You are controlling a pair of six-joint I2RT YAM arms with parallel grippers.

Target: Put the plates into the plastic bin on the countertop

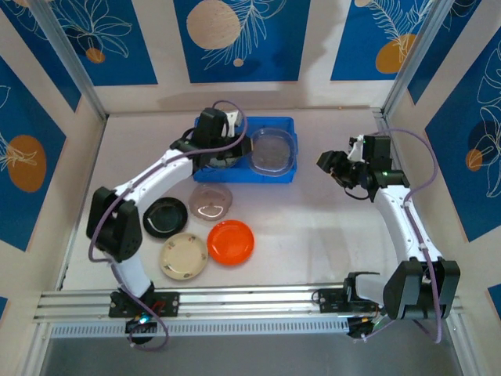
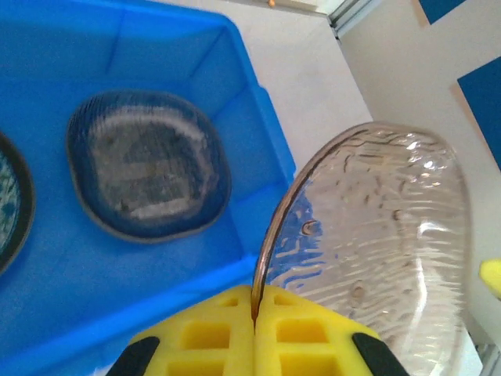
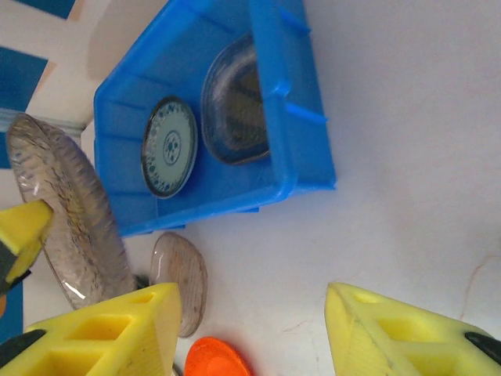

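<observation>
The similarly shaped clear plate should go on top of the smoky-grey plate (image 2: 145,164) below, inside the bin. My left gripper needs to move outward and down over the lower plate next and let go of the clear plate.
My left gripper (image 2: 255,313) is shut on the rim of a clear ribbed plate (image 2: 376,235), held on edge above the blue plastic bin (image 2: 156,47). In the top view this gripper (image 1: 221,153) hangs over the bin's (image 1: 283,123) left half. A smoky-grey plate (image 2: 145,164) and a teal-patterned plate (image 3: 168,146) lie inside the bin. My right gripper (image 3: 250,329) is open and empty above the bare countertop (image 3: 407,157), right of the bin; in the top view it (image 1: 338,166) is clear of the bin. The held plate (image 3: 70,211) also shows on the left of the right wrist view.
On the countertop in front of the bin lie a smoky plate (image 1: 210,201), a black plate (image 1: 166,217), a cream plate (image 1: 184,255) and an orange plate (image 1: 230,241). White walls ring the surface; an aluminium rail (image 1: 250,301) runs along the near edge.
</observation>
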